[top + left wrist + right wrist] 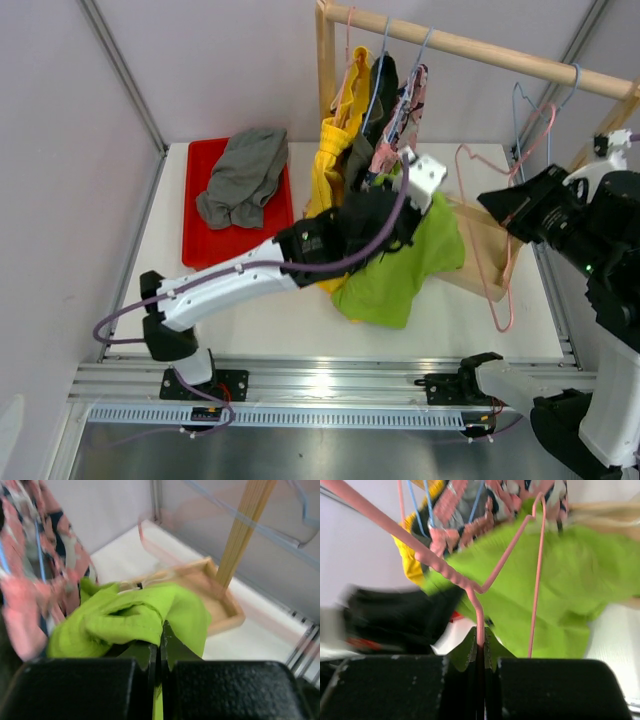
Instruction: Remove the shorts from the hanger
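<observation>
The pink hanger is bare, so my right gripper will first move it outward over the rack's bar (pixel 553 70) beside the blue hanger, then lower its hook onto the bar's wood.
My left gripper (pixel 398 222) is shut on the lime green shorts (pixel 405 265), which hang from it in front of the rack; its jaws pinch a fold of the cloth (pixel 135 617) in the left wrist view (pixel 161 630). My right gripper (pixel 495 205) is shut on the wire of a bare pink hanger (pixel 508 270), also seen in the right wrist view (pixel 480 640). Yellow shorts (pixel 338 145), dark olive shorts (pixel 378 85) and pink floral shorts (pixel 408 115) hang from the wooden rail (pixel 480 50). Grey shorts (pixel 243 175) lie on a red tray (pixel 200 240).
The wooden rack has a left post (pixel 325 60) and a box-like base (pixel 485 260) on the table. An empty blue hanger (pixel 520 105) hangs at the rail's right end. Metal frame posts and white walls close in both sides.
</observation>
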Tool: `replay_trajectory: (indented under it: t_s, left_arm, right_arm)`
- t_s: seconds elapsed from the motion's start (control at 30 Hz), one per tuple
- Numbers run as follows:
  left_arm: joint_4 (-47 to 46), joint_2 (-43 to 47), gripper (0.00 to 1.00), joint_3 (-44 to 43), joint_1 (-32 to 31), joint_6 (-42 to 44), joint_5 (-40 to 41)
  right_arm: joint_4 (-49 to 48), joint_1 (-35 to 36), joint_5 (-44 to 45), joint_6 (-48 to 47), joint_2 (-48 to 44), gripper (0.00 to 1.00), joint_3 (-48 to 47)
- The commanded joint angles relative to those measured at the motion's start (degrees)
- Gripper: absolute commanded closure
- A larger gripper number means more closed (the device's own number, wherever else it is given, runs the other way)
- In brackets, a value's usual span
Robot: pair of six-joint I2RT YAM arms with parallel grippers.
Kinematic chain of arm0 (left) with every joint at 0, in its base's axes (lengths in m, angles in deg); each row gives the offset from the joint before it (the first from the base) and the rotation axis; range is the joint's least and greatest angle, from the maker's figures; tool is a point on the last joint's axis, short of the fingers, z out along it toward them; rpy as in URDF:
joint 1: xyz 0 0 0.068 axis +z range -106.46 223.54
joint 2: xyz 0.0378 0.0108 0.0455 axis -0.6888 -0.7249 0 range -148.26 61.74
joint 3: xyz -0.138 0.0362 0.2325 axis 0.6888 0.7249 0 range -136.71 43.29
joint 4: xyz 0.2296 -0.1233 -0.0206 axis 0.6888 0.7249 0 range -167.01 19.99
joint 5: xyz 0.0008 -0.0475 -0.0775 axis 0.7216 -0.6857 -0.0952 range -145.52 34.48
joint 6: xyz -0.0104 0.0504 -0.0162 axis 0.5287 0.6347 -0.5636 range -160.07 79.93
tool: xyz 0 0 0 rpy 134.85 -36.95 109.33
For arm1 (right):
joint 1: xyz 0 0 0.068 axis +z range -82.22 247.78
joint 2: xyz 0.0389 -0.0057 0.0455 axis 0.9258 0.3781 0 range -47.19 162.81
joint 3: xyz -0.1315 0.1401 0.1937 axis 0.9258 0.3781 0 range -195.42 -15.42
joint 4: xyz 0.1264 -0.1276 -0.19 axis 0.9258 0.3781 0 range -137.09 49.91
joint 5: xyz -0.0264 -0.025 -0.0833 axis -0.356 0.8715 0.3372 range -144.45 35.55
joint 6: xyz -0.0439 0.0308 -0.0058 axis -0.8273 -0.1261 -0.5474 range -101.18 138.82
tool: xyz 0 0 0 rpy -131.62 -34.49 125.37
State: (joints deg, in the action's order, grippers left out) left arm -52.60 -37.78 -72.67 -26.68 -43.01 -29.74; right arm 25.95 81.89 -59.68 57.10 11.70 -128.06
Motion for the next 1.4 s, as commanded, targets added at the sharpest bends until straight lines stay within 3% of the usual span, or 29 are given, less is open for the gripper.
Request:
replay_trajectory:
  t_s: [0.0,0.03,0.1,0.3,0.47,0.57,0.67,0.77,1.07,1.17,1.27,1.3,1.33,1.37]
  left_arm:
    - [-3.57,10.11,1.0,11.84,-9.54,1.87,8.19]
    - [-2.27,11.1,1.0,12.94,-11.85,2.49,16.93]
    - [4.99,12.51,1.0,15.83,-17.81,1.63,22.8]
    - [25.31,21.38,1.0,18.49,-29.25,-13.03,32.3]
    - [53.66,24.2,1.0,7.52,-33.32,-30.33,40.3]
    - [59.6,25.86,1.0,5.84,-32.8,-31.43,44.79]
    - [56.13,28.15,1.0,5.92,-29.03,-25.65,45.24]
    - [44.47,33.6,1.0,9.7,-23.67,-14.34,42.96]
    - [22.81,39.85,1.0,10.76,-6.09,10.66,36.73]
    - [17.62,38.97,1.0,9.0,2.6,15.94,30.68]
    - [16.73,35.47,1.0,5.23,16.37,16.74,21.38]
    - [16.82,34.15,1.0,4.78,18.95,16.83,19.59]
    - [16.38,32.92,1.0,1.3,21.06,17.35,18.44]
    - [15.77,30.9,1.0,0.39,24.83,17.53,17.47]
  right_arm:
    - [-1.76,-0.05,4.78,-3.91,5.51,1.0,-10.12]
    - [-1.67,-0.13,5.14,-5.66,7.18,1.0,-14.84]
    - [-2.02,-0.05,8.64,-7.25,11.74,1.0,-19.44]
    - [-10.01,-1.53,11.83,-11.12,17.83,1.0,-23.24]
    - [-16.68,-10.3,3.94,-10.51,22.57,1.0,-21.31]
    - [-20.28,-14.1,0.15,-9.28,24.77,1.0,-19.02]
    - [-21.62,-16.57,-1.35,-9.01,27.49,1.0,-18.58]
    - [-21.18,-17.45,-2.94,-9.1,28.21,1.0,-17.27]
    - [-26.98,-17.62,-4.78,-9.19,18.81,1.0,0.66]
    - [-28.03,-17.63,-5.49,-8.93,16.17,1.0,5.23]
    - [-28.91,-17.71,-6.45,-8.49,13.71,1.0,9.36]
    - [-29.26,-17.71,-6.8,-8.4,13.1,0.97,10.41]
    - [-29.87,-17.71,-7.24,-8.31,12.57,0.75,12.42]
    - [-30.05,-17.71,-7.85,-8.22,11.34,0.61,13.4]
